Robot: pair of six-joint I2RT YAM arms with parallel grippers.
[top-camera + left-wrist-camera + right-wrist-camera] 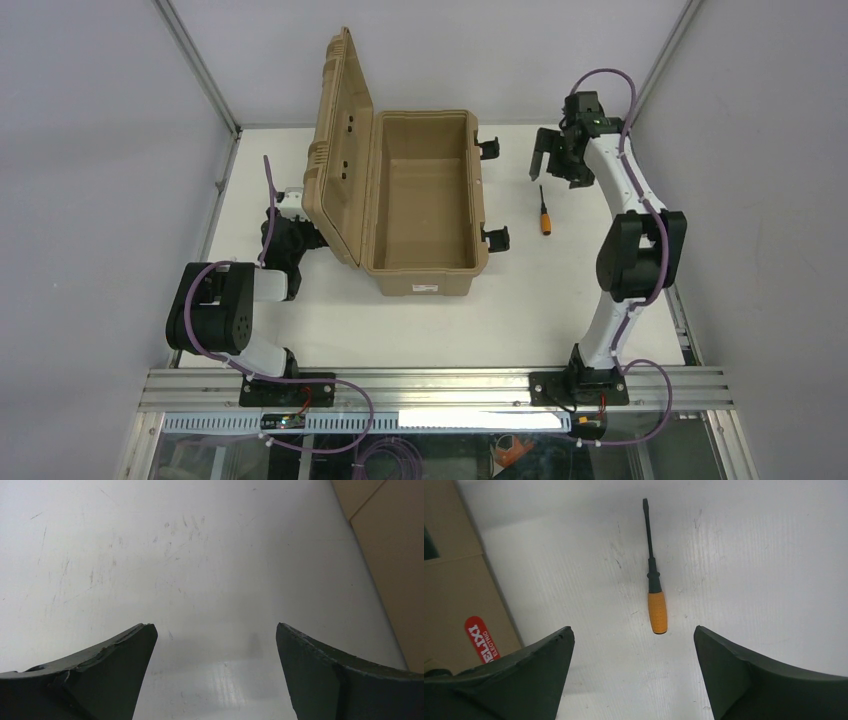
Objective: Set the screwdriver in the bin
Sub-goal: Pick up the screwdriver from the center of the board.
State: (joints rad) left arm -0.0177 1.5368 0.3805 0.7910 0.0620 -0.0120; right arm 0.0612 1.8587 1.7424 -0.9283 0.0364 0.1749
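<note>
My right gripper lowers onto the orange handle's end by the shaft [545, 215] [656, 598] and closes next, since the screwdriver is below it, facing the gap between its fingers.
The screwdriver [544, 212], with an orange handle and a thin black shaft, lies flat on the white table to the right of the bin. The tan bin [420, 272] stands in the middle with its ribbed lid swung open to the left, and its inside looks empty. My right gripper [553, 165] hovers open just beyond the screwdriver. In the right wrist view the screwdriver [657, 611] lies just ahead of the open gripper [634, 630], handle end nearest. My left gripper [216, 626] is open and empty over bare table, low beside the bin's lid [300, 235].
Two black latches [494, 238] stick out from the bin's right side, toward the screwdriver. The bin's wall [454, 580] with a red sticker [481, 639] shows at the left of the right wrist view. The bin's edge [395, 555] shows at the right of the left wrist view.
</note>
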